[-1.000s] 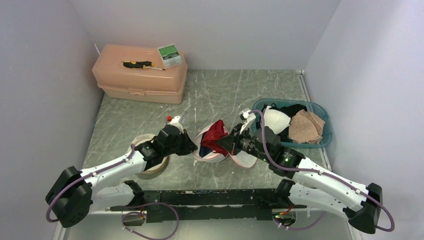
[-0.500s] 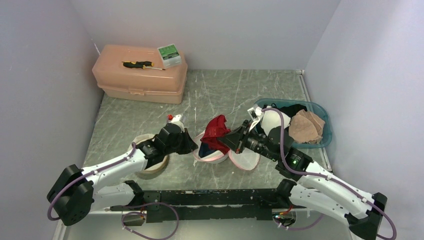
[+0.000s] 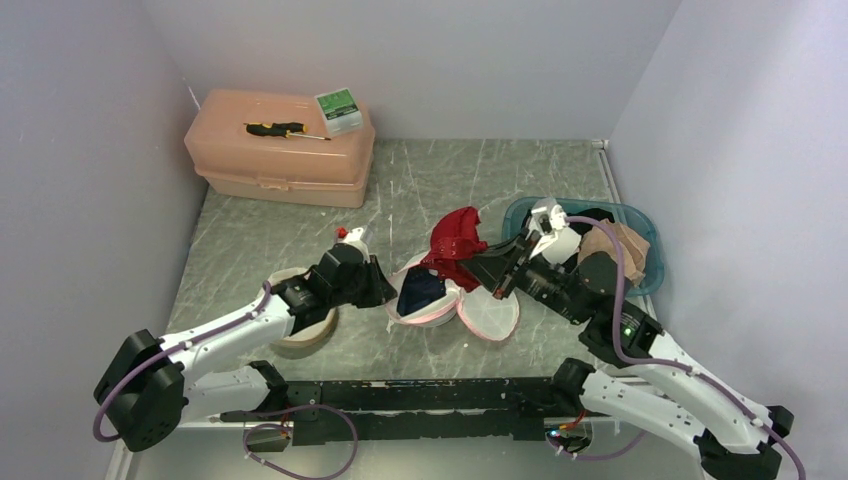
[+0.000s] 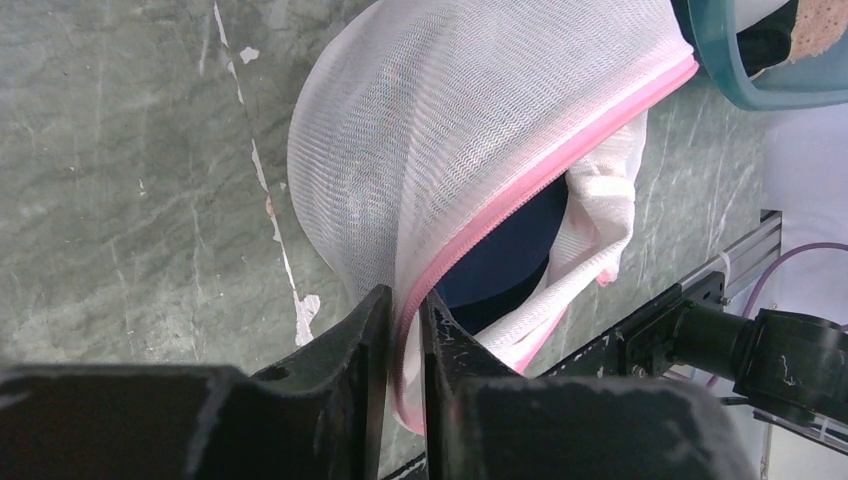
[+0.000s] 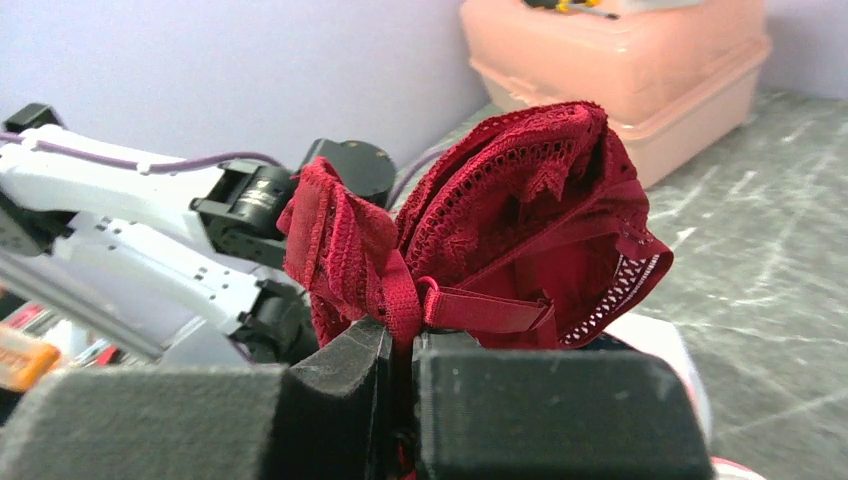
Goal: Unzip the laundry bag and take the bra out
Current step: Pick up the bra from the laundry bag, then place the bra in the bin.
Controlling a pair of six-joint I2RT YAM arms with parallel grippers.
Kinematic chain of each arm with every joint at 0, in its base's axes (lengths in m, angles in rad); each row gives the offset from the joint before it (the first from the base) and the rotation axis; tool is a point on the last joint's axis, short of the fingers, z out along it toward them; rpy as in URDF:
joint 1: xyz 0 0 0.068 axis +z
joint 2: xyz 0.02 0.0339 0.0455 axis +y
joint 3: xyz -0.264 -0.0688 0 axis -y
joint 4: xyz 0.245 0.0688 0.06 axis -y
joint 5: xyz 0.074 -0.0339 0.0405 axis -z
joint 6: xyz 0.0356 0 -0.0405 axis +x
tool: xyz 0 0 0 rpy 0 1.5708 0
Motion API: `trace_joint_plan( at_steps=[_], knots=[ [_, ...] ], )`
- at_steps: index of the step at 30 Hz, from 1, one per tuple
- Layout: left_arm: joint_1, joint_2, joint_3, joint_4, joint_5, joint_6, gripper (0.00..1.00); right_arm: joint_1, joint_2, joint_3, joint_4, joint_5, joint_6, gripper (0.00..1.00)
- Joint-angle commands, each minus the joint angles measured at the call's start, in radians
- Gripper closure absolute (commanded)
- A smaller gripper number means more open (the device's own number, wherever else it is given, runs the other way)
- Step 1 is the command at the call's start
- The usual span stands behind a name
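Note:
I will swing my right gripper outward next, turning toward the teal basket, then lower the bra's strap over the beige garment.
The white mesh laundry bag (image 3: 432, 300) with a pink zipper lies open on the table's middle; a dark blue garment (image 3: 420, 290) shows inside it. My left gripper (image 3: 384, 296) is shut on the bag's pink zipper edge (image 4: 520, 190) at its left side. My right gripper (image 3: 484, 268) is shut on the red lace bra (image 3: 458, 238) and holds it above the bag's far right edge. In the right wrist view the bra (image 5: 500, 230) bunches over my closed fingers (image 5: 340, 370).
A teal basket (image 3: 640, 262) with white, black and beige garments stands right of the bag. A pink plastic box (image 3: 280, 160) with a screwdriver and a small green box sits at the back left. A tape roll (image 3: 300, 335) lies under my left arm.
My right gripper has lifted the red bra up and to the right, out of the bag toward the basket. My left gripper has held the bag's edge in place.

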Motion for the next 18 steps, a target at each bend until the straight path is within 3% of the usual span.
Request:
trace_joint_plan(
  at_steps=[1, 4, 7, 10, 14, 18],
  knots=[
    [-0.001, -0.022, 0.063, -0.022, 0.016, 0.026, 0.74, -0.003, -0.011, 0.098, -0.132, 0.181, -0.098, 1.0],
    [0.0, -0.036, 0.066, -0.037, 0.018, 0.032, 0.63, -0.003, 0.012, 0.179, -0.271, 0.443, -0.131, 1.0],
    [-0.001, -0.066, 0.054, -0.027, 0.021, 0.03, 0.41, -0.003, 0.05, 0.259, -0.421, 0.73, -0.148, 1.0],
    [-0.001, -0.095, 0.056, -0.024, 0.013, 0.035, 0.27, -0.004, 0.067, 0.269, -0.487, 0.952, -0.149, 1.0],
    [-0.001, -0.107, 0.107, -0.095, 0.003, 0.046, 0.18, -0.04, 0.111, 0.262, -0.517, 1.158, -0.176, 1.0],
    [-0.001, -0.148, 0.133, -0.156, -0.017, 0.022, 0.15, -0.253, 0.189, 0.252, -0.485, 1.118, -0.174, 1.0]
  ],
)
